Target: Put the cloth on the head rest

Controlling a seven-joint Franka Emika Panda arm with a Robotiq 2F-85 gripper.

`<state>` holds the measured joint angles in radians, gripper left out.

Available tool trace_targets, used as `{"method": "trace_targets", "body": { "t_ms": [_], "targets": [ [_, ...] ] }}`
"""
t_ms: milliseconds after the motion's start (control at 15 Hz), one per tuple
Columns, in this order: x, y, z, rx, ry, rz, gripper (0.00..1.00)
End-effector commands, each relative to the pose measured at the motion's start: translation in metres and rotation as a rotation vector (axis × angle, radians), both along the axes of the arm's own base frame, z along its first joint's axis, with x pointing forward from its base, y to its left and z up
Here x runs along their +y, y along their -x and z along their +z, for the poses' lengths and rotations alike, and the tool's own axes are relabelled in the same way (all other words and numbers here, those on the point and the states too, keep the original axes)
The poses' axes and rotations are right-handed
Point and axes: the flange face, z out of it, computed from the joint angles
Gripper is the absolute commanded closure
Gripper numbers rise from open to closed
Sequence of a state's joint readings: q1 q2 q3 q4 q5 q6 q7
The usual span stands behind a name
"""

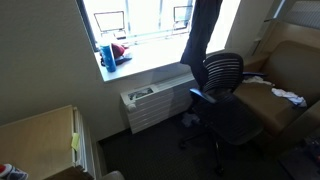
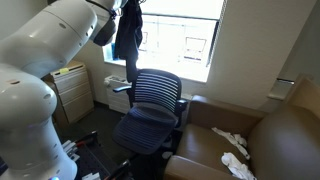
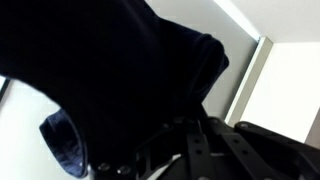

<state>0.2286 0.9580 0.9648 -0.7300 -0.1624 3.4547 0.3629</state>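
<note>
The cloth still hangs beside the chair back, so the robot's gripper will next move toward the brown armchair's side, high over the backrest's top edge (image 2: 157,71), to release the cloth.
A dark blue cloth (image 1: 205,30) hangs from above, just over the top of the black office chair's backrest (image 1: 222,68). In an exterior view the cloth (image 2: 127,35) dangles from my gripper (image 2: 130,6) in front of the window, above and to the left of the striped chair back (image 2: 157,92). In the wrist view the cloth (image 3: 110,70) fills most of the picture and my gripper (image 3: 190,135) is shut on it. The fingertips are hidden by the fabric.
A brown armchair (image 2: 270,140) with white rags (image 2: 232,138) stands beside the chair; it also shows in an exterior view (image 1: 290,70). A white heater unit (image 1: 155,100) sits under the windowsill with objects (image 1: 112,52). A pale cabinet (image 2: 72,90) stands by the wall.
</note>
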Motion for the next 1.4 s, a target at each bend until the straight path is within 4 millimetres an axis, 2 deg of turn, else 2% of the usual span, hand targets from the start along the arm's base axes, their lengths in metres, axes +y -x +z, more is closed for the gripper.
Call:
{"method": "trace_targets", "body": {
  "t_ms": [0, 267, 333, 467, 600, 667, 733, 867, 1067, 1133, 1267, 1333],
  "targets": [
    [-0.057, -0.038, -0.026, -0.009, -0.104, -0.117, 0.99],
    [-0.096, -0.052, -0.057, -0.005, -0.176, -0.226, 0.99],
    [-0.086, -0.055, -0.047, -0.005, -0.139, -0.163, 0.97],
    [-0.096, -0.060, -0.061, 0.004, -0.159, -0.201, 0.97],
    [-0.093, -0.060, -0.066, 0.010, -0.162, -0.200, 0.99],
    [-0.108, -0.078, -0.076, 0.056, -0.085, -0.213, 0.99],
    [-0.125, -0.092, -0.095, 0.087, -0.073, -0.235, 0.99],
    [-0.170, -0.115, -0.119, 0.157, -0.083, -0.284, 0.99],
    [-0.245, -0.141, -0.149, 0.240, -0.095, -0.380, 0.99],
    [-0.275, -0.151, -0.168, 0.288, -0.087, -0.430, 0.99],
    [-0.313, -0.160, -0.194, 0.372, -0.079, -0.489, 0.99],
    [-0.322, -0.164, -0.202, 0.426, -0.093, -0.486, 0.99]
  ]
}}
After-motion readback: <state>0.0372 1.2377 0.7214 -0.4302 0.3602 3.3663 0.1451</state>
